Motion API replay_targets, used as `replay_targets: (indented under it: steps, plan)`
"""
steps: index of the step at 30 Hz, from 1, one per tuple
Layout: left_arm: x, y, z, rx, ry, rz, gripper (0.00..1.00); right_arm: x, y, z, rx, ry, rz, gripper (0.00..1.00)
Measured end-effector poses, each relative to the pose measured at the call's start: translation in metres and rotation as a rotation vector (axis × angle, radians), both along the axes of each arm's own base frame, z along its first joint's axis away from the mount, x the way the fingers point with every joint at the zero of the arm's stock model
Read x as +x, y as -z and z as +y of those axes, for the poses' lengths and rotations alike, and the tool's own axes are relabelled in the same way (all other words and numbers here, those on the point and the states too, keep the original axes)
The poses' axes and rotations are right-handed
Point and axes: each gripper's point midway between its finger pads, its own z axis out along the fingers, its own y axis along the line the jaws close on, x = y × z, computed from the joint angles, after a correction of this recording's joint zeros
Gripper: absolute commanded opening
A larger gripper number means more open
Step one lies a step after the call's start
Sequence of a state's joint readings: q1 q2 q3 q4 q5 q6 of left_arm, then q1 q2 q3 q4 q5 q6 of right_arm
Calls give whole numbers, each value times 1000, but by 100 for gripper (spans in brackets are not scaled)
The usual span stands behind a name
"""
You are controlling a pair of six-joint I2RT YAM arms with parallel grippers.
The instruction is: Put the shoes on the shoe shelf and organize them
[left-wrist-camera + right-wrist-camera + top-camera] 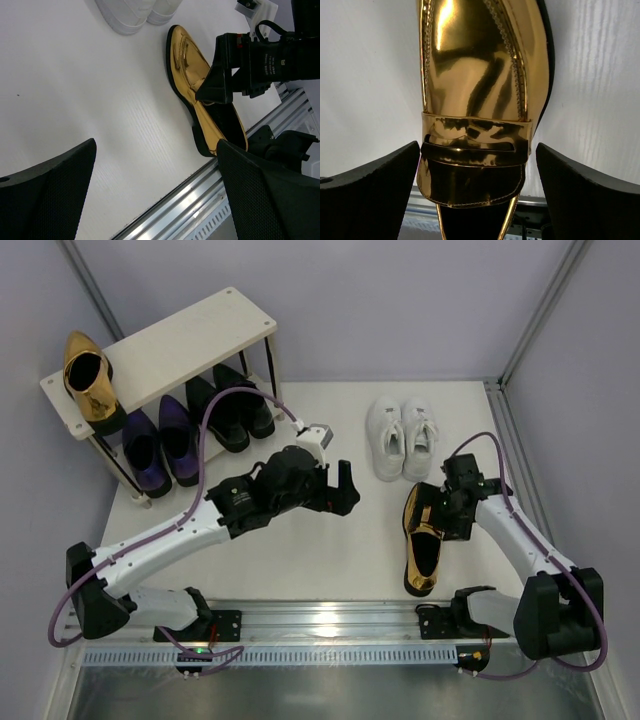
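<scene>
My right gripper lowers its open fingers around the sides of the gold loafer's strap next, then closes, since the strap lies just below.
The shoe shelf (pixel 190 335) stands at the back left. One gold loafer (pixel 88 380) sits on its top board's left end. On the lower tier are the purple pair (pixel 160 445) and the black pair (pixel 230 410). The white sneakers (pixel 403 437) stand side by side on the table. The other gold loafer (pixel 423 540) (pixel 475 75) (pixel 200 100) lies at the front right. My right gripper (pixel 428 518) (pixel 477 192) hangs open over its strap, one finger on each side, not touching. My left gripper (pixel 340 495) (pixel 157 200) is open and empty mid-table.
A metal rail (pixel 330 620) runs along the near table edge, just in front of the loafer's heel. Grey walls and frame posts (pixel 540 310) close the back and sides. The top board's right part is bare.
</scene>
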State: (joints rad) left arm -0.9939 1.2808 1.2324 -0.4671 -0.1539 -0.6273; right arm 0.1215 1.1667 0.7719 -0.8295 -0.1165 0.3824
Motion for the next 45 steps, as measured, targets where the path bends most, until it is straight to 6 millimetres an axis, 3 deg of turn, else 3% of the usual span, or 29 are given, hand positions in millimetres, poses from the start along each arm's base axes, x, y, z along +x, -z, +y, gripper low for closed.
replay_targets:
  steps: [10,11,12,13,15,16,17,24,31,33,35,38,45]
  plan:
    - [-5,14,6,16,-17,21,100,-18,25,17,-17,-131,134,99]
    - [-5,13,8,13,-19,18,100,-19,26,16,-22,-133,139,94]
    - [-5,12,9,9,-21,15,100,-19,27,16,-26,-139,141,88]
    - [-6,12,10,8,-22,14,100,-19,28,16,-32,-145,144,69]
    - [-8,13,12,5,-24,15,100,-20,30,13,-47,-160,149,44]
    - [-8,14,14,6,-24,16,99,-21,30,11,-55,-161,151,15]
    - [-9,16,15,8,-25,19,100,-22,30,10,-58,-166,154,4]
    - [-13,25,21,14,-36,34,100,-26,20,30,-11,-252,117,4]
    - [-11,11,33,-9,-79,-3,100,-68,6,108,106,-516,121,4]
    - [-10,7,37,-13,-94,-14,100,-72,-1,129,146,-545,142,4]
    - [-9,5,41,-13,-106,-22,100,-60,-9,153,175,-547,152,4]
    - [-9,3,45,-10,-119,-27,100,-15,-19,191,188,-528,114,4]
    - [-10,7,56,17,-148,-22,100,140,-43,286,200,-473,-126,4]
